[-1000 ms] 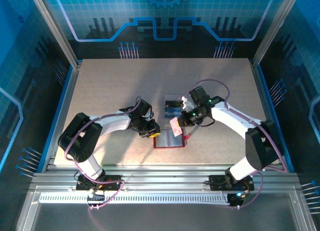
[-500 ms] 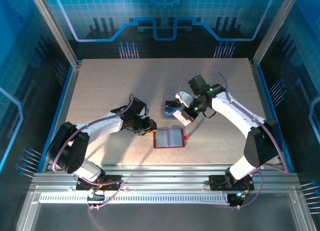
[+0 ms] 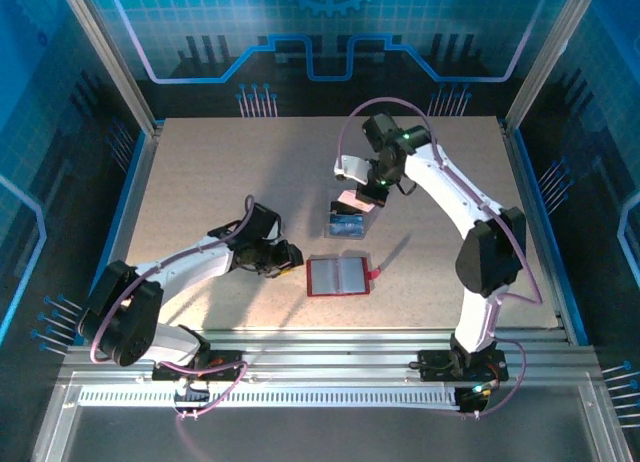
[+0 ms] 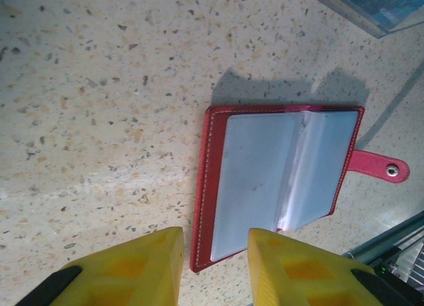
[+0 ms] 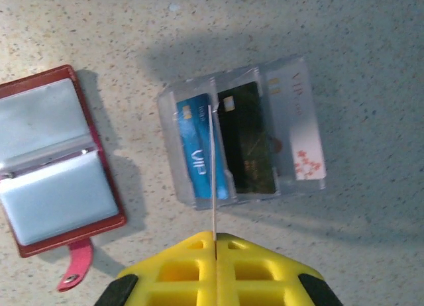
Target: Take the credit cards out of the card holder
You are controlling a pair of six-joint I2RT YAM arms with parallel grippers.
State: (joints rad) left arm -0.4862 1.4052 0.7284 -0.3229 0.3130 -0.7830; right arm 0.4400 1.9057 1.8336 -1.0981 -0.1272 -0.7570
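The tray's far section (image 5: 295,124) lies below and outward of my right gripper, so I should next move my gripper outward and down over that section to release the pinkish card.
The red card holder (image 3: 338,276) lies open and flat on the table, its greyish pockets (image 4: 265,173) looking empty and its tab (image 4: 377,165) out to the right. My left gripper (image 3: 285,257) stands open just off its left edge, the yellow fingers (image 4: 132,273) either side of the near corner without touching it. My right gripper (image 3: 362,194) is shut on a pale pinkish credit card (image 5: 214,167), seen edge-on, held above a clear tray (image 5: 180,180). A blue card (image 5: 199,153), a dark card (image 5: 248,147) and a white card (image 5: 301,134) sit in the tray.
The clear tray (image 3: 347,225) sits just behind the card holder, mid-table. The speckled tabletop (image 3: 220,172) is bounded by blue rails at the sides and a metal rail (image 3: 320,352) at the near edge.
My right arm carried the pale card from above the card holder back to over the clear tray. My left gripper drew back leftward off the holder and widened its jaws.
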